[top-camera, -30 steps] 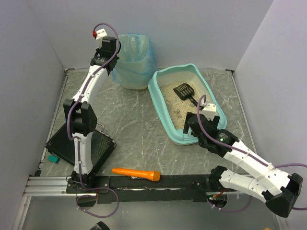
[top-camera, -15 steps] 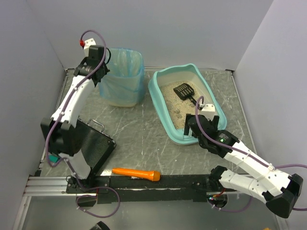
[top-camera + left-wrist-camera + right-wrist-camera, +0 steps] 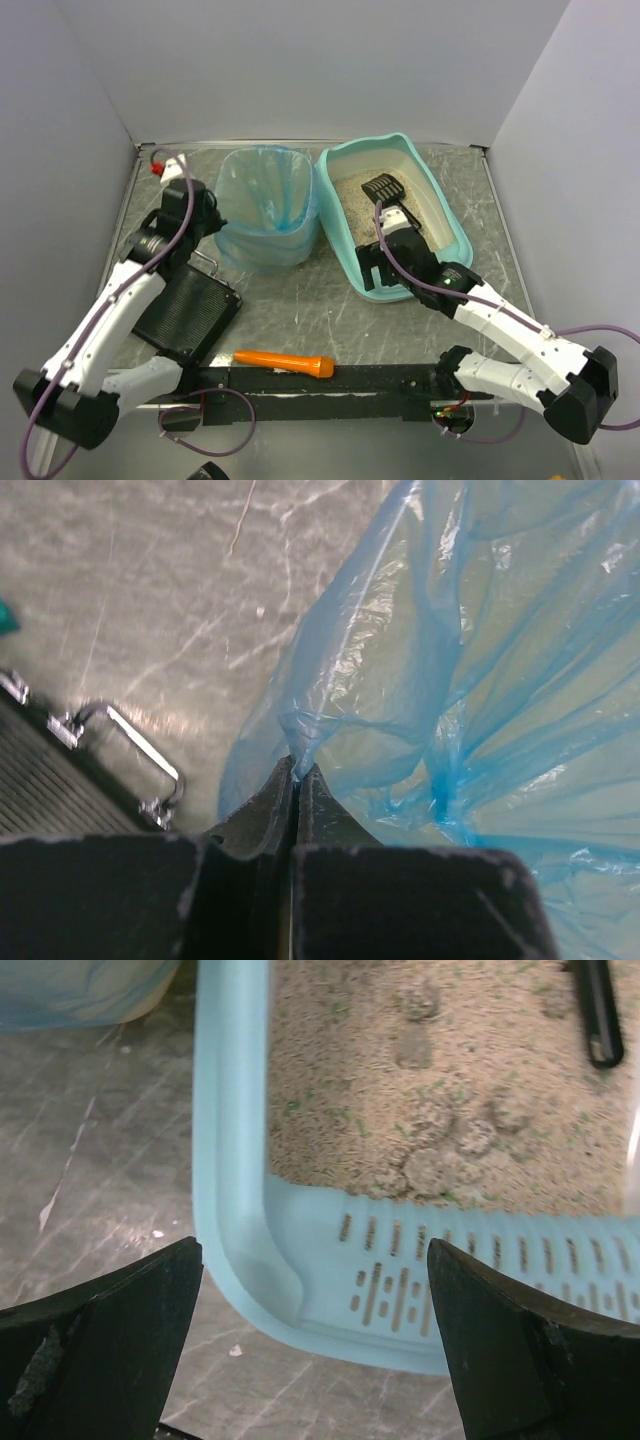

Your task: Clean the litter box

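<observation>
My left gripper will next pull the bag's edge outward toward the bare tabletop there and let go of it, because the bin (image 3: 268, 205) touches the litter box.
The light teal litter box (image 3: 335, 225) holds beige litter and lies at the centre right; its slotted lip (image 3: 450, 1270) is at the near end. A black scoop (image 3: 383, 188) lies in the litter at the far end. My right gripper (image 3: 376, 264) is open and empty above the box's near left corner; in the right wrist view (image 3: 315, 1300) the jaws stand wide apart over the lip. My left gripper (image 3: 213, 226) is shut on the blue bag (image 3: 480, 660) of the waste bin (image 3: 268, 205), pinching a fold at its left side (image 3: 297, 770).
The bin stands right against the litter box's left wall. A flat black case (image 3: 185, 310) with a metal handle (image 3: 140, 745) lies at the front left under my left arm. An orange tool (image 3: 285, 362) lies near the front edge. Grey walls close in the table.
My left arm has swung down and pulled the bagged bin from the back wall toward the front, next to the litter box. My right gripper has shifted left along the box's near end.
</observation>
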Motion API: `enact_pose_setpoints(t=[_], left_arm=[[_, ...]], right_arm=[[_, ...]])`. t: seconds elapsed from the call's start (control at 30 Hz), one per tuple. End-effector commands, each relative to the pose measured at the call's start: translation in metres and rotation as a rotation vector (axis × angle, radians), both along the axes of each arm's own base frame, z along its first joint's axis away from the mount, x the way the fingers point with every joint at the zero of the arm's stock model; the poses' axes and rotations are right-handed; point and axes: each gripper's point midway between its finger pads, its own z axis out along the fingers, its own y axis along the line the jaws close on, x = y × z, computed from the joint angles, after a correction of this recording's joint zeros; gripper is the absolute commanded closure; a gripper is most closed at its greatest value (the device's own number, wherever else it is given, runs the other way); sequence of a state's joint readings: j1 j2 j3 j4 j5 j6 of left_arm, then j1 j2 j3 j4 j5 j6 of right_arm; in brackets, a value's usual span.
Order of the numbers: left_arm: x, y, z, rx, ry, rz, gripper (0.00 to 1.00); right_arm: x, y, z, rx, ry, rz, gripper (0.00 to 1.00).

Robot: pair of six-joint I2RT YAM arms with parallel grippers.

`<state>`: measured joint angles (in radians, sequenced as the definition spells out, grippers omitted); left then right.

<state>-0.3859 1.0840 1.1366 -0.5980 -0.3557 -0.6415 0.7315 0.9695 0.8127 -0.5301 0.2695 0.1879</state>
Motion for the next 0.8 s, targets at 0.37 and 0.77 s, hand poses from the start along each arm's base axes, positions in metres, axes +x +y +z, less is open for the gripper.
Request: enact_pose_setpoints(t=[0.37, 0.77], left_arm=[[0.012, 0.024, 0.018, -0.152, -0.040, 0.348, 0.99], [0.037, 0.030, 0.036, -0.074, -0.148, 0.354, 0.99]], right_arm=[[0.027, 0.039, -0.046, -0.005, 0.201, 0.149, 0.00], [-0.052, 0.091, -0.045, 0.193, 0.520, 0.289, 0.17]])
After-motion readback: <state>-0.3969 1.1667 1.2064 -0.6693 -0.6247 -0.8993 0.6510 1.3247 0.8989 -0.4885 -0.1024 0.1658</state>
